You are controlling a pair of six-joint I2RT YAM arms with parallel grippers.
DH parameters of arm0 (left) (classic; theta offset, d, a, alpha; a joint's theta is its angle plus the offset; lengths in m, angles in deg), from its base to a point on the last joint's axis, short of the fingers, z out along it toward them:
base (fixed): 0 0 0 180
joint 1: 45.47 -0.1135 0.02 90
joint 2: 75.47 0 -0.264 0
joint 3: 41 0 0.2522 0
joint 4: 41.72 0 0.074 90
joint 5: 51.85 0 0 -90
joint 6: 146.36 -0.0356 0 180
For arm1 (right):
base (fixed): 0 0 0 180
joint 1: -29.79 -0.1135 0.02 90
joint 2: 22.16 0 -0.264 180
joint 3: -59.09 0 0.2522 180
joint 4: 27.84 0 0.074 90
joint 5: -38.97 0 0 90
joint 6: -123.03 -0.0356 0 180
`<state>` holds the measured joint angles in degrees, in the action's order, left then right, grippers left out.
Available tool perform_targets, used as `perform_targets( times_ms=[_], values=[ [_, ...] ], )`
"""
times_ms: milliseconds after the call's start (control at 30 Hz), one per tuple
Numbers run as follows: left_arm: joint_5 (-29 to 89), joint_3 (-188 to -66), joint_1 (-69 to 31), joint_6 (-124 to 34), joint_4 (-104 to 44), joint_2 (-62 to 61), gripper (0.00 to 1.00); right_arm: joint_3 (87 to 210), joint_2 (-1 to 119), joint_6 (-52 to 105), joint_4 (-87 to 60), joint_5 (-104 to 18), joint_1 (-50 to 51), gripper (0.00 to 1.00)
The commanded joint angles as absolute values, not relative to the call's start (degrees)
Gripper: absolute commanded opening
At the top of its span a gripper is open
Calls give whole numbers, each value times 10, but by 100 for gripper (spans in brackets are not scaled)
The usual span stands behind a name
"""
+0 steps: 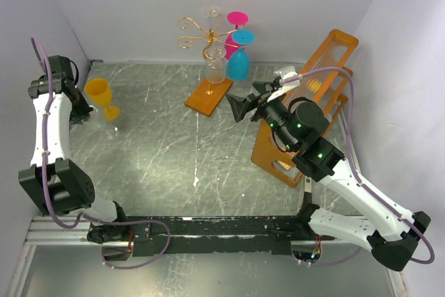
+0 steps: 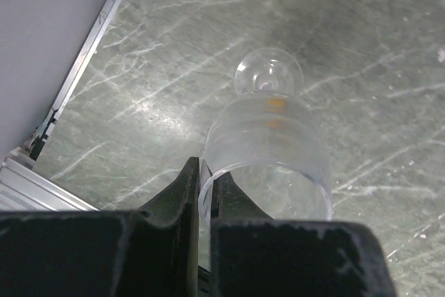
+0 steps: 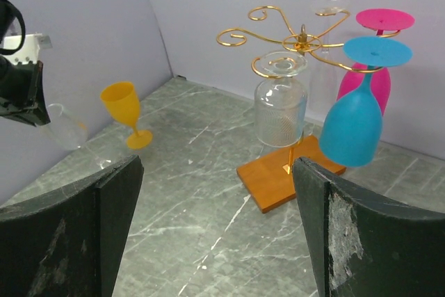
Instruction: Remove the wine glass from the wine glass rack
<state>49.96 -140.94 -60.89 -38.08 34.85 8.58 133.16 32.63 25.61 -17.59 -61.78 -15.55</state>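
The clear wine glass still hangs above the table with its foot downward, so my left gripper needs to lower next beside the yellow glass (image 1: 99, 95) and release the clear wine glass's rim.
The wine glass rack (image 1: 207, 97), gold wire scrolls on a flat orange base, stands at the back centre. Two clear wine glasses (image 3: 280, 110), a blue one (image 3: 353, 126) and a pink one (image 3: 379, 60) hang upside down from the wine glass rack (image 3: 278, 179). My right gripper (image 3: 217, 165) is open and empty, facing the rack from a short way off. My left gripper (image 2: 207, 175) is shut on the rim of another clear wine glass (image 2: 268, 147), foot towards the table, at the far left beside a yellow glass (image 1: 99, 95).
A big orange frame with clear panels (image 1: 327, 67) leans at the right, just behind my right arm. The yellow glass (image 3: 125, 113) stands upright near the left wall. Grey walls close in the left, back and right sides.
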Motion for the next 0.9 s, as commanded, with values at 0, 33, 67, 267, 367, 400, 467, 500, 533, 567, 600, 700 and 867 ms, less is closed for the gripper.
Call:
perform_targets(
  times_ms=[0, 33, 67, 267, 367, 400, 467, 500, 533, 567, 600, 700, 867],
  values=[
    [504, -1445, -640, -394, 324, 121, 7, 1324, 308, 266, -173, -605, -155, 89],
    [503, -1451, -645, -393, 328, 129, 7, 1325, 306, 265, -170, -606, -155, 89],
    [501, -1457, -649, -392, 330, 136, 7, 1324, 303, 264, -168, -606, -156, 89],
    [498, -1484, -656, -391, 326, 172, 7, 1316, 283, 260, -161, -604, -155, 89],
    [512, -1484, -657, -397, 317, 184, 7, 1313, 272, 262, -151, -609, -155, 89],
    [524, -1485, -656, -397, 317, 189, 7, 1312, 268, 263, -149, -613, -155, 89],
    [538, -1489, -656, -400, 316, 198, 7, 1309, 258, 266, -146, -620, -155, 89],
    [541, -1494, -656, -401, 319, 205, 7, 1308, 254, 267, -145, -623, -155, 90],
    [542, -1498, -656, -401, 320, 210, 7, 1308, 252, 269, -145, -626, -155, 90],
    [542, -1501, -656, -400, 319, 216, 7, 1307, 250, 272, -144, -628, -155, 90],
    [543, -1503, -656, -399, 317, 220, 7, 1307, 248, 273, -142, -631, -155, 90],
    [535, -1504, -656, -399, 312, 227, 7, 1306, 248, 275, -140, -634, -155, 90],
    [539, -1488, -656, -405, 302, 229, 8, 1310, 250, 273, -134, -632, -155, 90]
  ],
)
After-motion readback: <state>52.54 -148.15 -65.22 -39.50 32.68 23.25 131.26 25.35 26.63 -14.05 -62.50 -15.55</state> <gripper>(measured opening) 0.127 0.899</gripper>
